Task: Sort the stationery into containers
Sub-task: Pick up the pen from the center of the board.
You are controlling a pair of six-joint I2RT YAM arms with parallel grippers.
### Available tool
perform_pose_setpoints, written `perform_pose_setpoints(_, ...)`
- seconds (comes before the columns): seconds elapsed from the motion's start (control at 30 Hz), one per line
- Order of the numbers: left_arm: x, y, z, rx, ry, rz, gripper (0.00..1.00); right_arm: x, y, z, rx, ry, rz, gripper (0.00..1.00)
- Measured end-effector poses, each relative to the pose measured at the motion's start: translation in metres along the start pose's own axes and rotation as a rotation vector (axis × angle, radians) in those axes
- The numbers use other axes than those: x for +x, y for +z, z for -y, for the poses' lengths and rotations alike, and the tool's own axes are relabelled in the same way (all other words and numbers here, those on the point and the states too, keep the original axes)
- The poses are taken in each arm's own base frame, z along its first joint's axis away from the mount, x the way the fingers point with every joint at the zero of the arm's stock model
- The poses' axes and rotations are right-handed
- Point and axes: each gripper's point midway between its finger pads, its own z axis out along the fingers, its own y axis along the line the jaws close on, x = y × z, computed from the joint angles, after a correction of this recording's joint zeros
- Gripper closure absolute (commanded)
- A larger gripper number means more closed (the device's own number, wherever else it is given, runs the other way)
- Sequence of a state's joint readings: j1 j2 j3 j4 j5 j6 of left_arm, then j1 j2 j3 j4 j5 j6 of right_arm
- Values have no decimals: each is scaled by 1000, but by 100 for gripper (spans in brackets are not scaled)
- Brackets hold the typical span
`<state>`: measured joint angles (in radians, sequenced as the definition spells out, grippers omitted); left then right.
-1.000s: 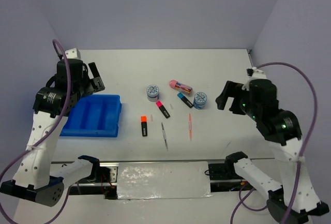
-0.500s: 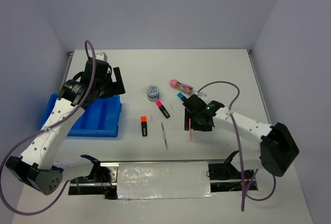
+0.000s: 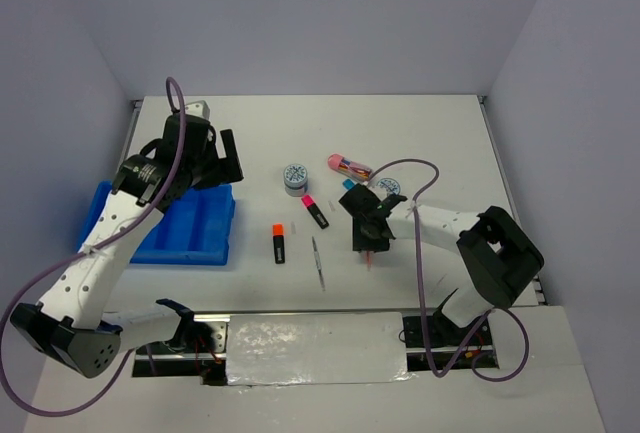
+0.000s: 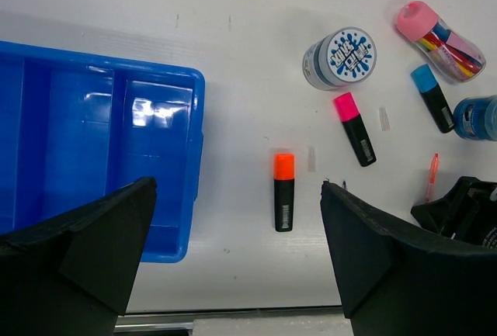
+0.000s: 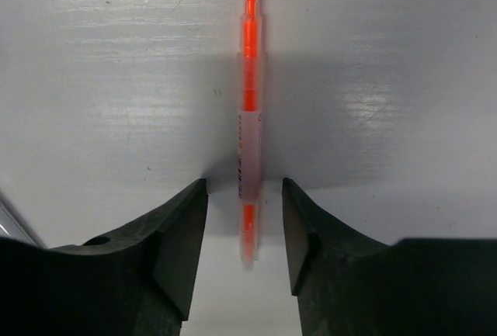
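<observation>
The orange pen lies uncapped, so my left gripper needs to move down and to the right in the top view next, onto the clear cap beside the orange-capped highlighter.
My right gripper (image 3: 368, 238) (image 5: 245, 196) is down on the table and astride the thin orange pen (image 5: 250, 119) (image 3: 369, 257). Its fingers (image 5: 182, 231) stand a small gap away on each side, so it is open. My left gripper (image 3: 215, 158) (image 4: 237, 196) hangs wide open and holds nothing, above the right end of the blue tray (image 3: 165, 228) (image 4: 78, 157). On the table lie an orange-capped highlighter (image 3: 279, 243) (image 4: 284, 192), a pink-capped one (image 3: 315, 210) (image 4: 355, 129), a blue-capped one (image 4: 432, 97), a grey pen (image 3: 318, 261), two tubs (image 3: 295, 177) (image 3: 388, 188) and a pink case (image 3: 349, 166).
The tray's three compartments hold nothing that I can see. The table's back wall and side walls close in the work area. The right arm's cable (image 3: 425, 213) loops over the table behind its wrist.
The right arm swung in from the right and came down over the orange pen, and its jaws have narrowed around it. The left arm moved over the tray's right end and then held still.
</observation>
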<state>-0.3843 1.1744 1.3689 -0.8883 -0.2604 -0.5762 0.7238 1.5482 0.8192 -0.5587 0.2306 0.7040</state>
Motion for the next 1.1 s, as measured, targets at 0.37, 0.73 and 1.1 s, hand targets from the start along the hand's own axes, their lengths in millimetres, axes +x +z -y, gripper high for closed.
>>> perform_pose_setpoints(0.37, 0, -3, 1, 3, -8, 7, 1, -9, 4, 3, -11, 7, 14, 100)
perform_pose_setpoints(0.73, 88, 54, 66, -27, 34, -253, 13, -58, -104, -7, -202, 24, 226, 100)
perform_pose_setpoints(1.1, 185, 120, 119, -117, 130, -396, 38, -61, -205, 26, -302, 1, 398, 100)
